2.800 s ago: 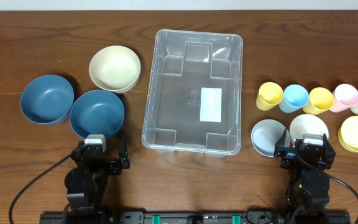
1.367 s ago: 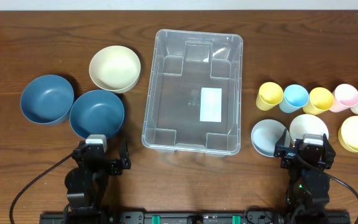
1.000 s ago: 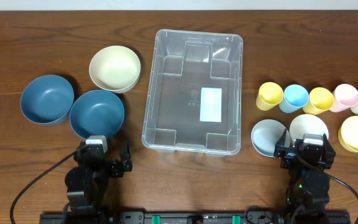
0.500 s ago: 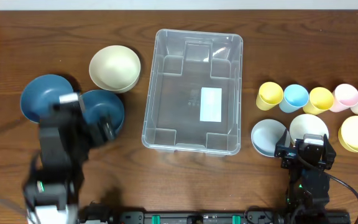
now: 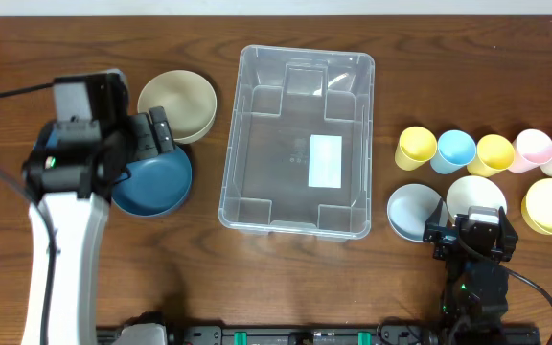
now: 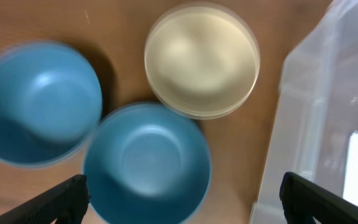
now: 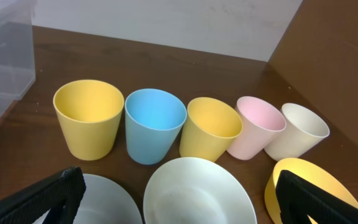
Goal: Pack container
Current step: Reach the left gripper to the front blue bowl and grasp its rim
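The rim of the blue bowl comes between my left gripper's fingers on the side toward the container next, as it first shifts and lowers where bare table leaves finger room.
The clear container with a white label on its base sits mid-table, with nothing in it; its wall shows at the right of the left wrist view. My left gripper is open and raised above a blue bowl, which lies between its fingers in the left wrist view. A second blue bowl and a cream bowl lie beside it. My right gripper is open and low near the table's front edge, its fingers framing a white bowl.
On the right lie a grey bowl and a yellow bowl. Behind them stands a row of cups: yellow, blue, yellow, pink and white.
My left arm has risen from its rest at the table's front edge and moved back over the blue bowls, covering the left one from above. The right arm has not moved.
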You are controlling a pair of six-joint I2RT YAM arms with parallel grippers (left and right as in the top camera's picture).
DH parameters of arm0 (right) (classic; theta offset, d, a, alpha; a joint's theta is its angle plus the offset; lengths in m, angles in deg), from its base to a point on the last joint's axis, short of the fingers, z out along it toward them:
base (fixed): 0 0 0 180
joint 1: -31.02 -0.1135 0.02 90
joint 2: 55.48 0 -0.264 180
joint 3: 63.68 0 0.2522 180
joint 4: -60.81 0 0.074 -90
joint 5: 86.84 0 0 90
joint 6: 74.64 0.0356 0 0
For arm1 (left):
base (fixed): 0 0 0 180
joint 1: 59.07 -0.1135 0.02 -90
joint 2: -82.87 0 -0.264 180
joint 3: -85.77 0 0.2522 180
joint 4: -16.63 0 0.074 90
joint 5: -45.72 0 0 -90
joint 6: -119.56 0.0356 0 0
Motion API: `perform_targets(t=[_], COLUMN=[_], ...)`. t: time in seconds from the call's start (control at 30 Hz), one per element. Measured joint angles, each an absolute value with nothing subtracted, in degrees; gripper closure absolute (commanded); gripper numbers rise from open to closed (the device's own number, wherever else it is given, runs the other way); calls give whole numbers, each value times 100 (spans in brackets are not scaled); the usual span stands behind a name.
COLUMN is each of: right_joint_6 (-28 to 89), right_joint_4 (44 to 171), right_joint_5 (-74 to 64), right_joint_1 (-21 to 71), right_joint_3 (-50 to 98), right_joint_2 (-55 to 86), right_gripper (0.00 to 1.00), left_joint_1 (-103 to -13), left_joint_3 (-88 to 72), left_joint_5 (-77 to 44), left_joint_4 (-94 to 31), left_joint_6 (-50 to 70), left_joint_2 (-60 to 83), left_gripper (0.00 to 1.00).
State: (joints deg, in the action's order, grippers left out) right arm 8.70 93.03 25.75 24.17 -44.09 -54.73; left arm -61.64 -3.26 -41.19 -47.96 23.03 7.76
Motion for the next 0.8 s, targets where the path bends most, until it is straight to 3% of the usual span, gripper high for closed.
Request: perform_targets(t=[0.37, 0.47, 0.57, 0.67, 0.8], right_joint_6=[870, 868, 870, 870, 870], right_joint_4=[9303, 9303, 9303, 9303, 9303], right_joint_5=[2575, 2575, 2573, 2575, 2573], right_joint_1=[2415, 2417, 2417, 2415, 2415], right_joint_3=[-4409, -4409, -4409, -4409, -4409], right_joint_2=[-5473, -5473, -5473, -5473, -5473], right_gripper=[1, 1, 1, 1, 1], left_joint_1=[-6052, -5860, -5676, -5571, -5547], left_joint_3=[-326, -326, -326, -326, -323], left_joint_5=[-3682, -3677, -3710, -3784, -3983], left_joint_4=[-5185, -5266, -5268, -5266, -5266], left_joint_6=[2205, 2201, 2187, 2170, 2072], left_joint_2=[-938, -1288, -1662, -1952, -2208], left_gripper=[0, 5, 16, 33, 37])
